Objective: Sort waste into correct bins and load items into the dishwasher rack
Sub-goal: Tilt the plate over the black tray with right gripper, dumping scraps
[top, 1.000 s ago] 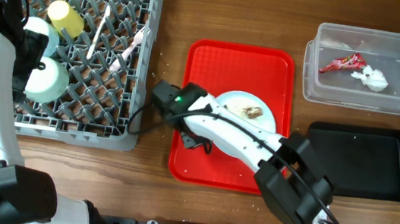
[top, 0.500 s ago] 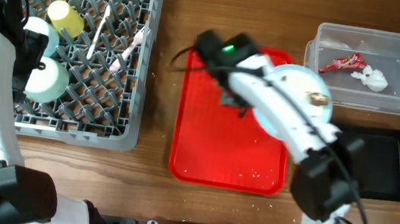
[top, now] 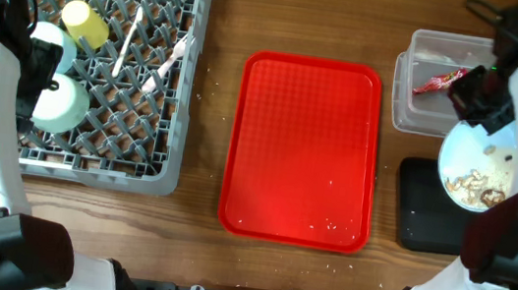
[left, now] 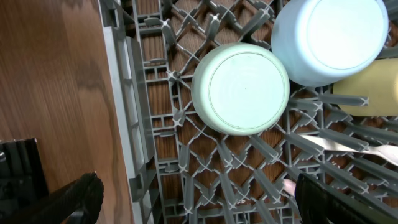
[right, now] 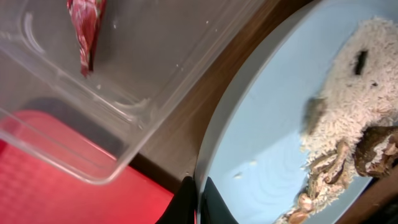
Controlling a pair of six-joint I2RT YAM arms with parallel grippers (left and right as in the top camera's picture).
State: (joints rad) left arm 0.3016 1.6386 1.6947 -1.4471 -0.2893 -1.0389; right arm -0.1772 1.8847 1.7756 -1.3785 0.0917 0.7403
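My right gripper tips off the scraps next, then moves over the red serving tray [top: 299,146], to its left in the overhead view, and releases the plate [top: 474,171].
My right gripper [top: 467,126] is shut on the rim of the large pale blue plate [top: 474,171] and holds it tilted over the black tray [top: 419,209], beside the clear tub [top: 419,115]. Rice and brown food scraps [top: 476,189] lie on the plate. The wrist view shows the fingers [right: 200,196] clamped on the plate [right: 273,143], with the scraps [right: 354,143] at its right. The red wrapper [top: 442,83] lies in the tub. My left gripper [top: 28,87] is open and empty over the grey rack [top: 89,159], just short of the upturned light green bowl [left: 241,87].
The rack also holds the pale blue bowl [top: 49,40], the yellow cup [top: 86,23], and the white fork and spoon [top: 128,40]. The red serving tray [top: 303,150] lies mid-table with a few crumbs. My right arm hides the tub's right part.
My right arm has lifted the plate off the red tray and carried it right, to over the black tray. The left arm has not moved.
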